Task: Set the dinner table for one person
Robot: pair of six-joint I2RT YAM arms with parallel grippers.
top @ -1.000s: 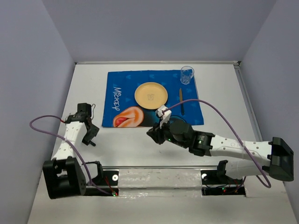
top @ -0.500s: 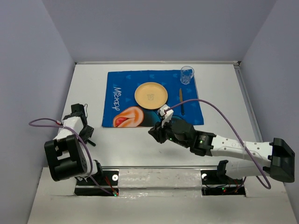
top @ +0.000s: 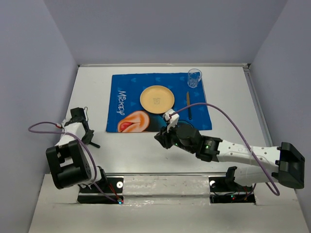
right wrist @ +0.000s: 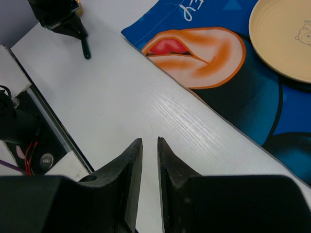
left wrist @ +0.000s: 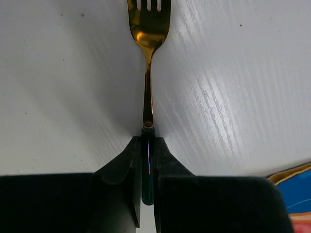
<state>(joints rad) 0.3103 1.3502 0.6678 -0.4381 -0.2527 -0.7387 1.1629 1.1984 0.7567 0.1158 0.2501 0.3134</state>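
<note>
Next, the left gripper moves outward and to the right in the top view and releases the fork there, since the mat (top: 127, 90) between lettering and plate lies bare.
The white dinner table (top: 141, 153) carries a blue Mickey mat (top: 127, 90) with a yellow plate (top: 157, 99) on it. A clear glass (top: 194, 77) stands at the mat's far right corner, and a slim gold utensil with a dark handle (top: 189, 105) lies right of the plate. My left gripper (left wrist: 148, 141) is shut on the dark green handle of a gold fork (left wrist: 147, 73), tines pointing away, just over bare table left of the mat; it also shows in the top view (top: 83, 130). My right gripper (right wrist: 149, 140) hovers over the table near the mat's front edge, jaws almost together, empty.
Grey walls enclose the table on three sides. A metal rail (top: 160, 182) with the arm bases runs along the near edge. Purple cables loop over both arms. The mat's near corner (left wrist: 296, 189) shows at the left wrist view's lower right.
My left arm swung its elbow away from the near edge, and its gripper with the fork shifted left and a little farther away. The right arm barely moved.
</note>
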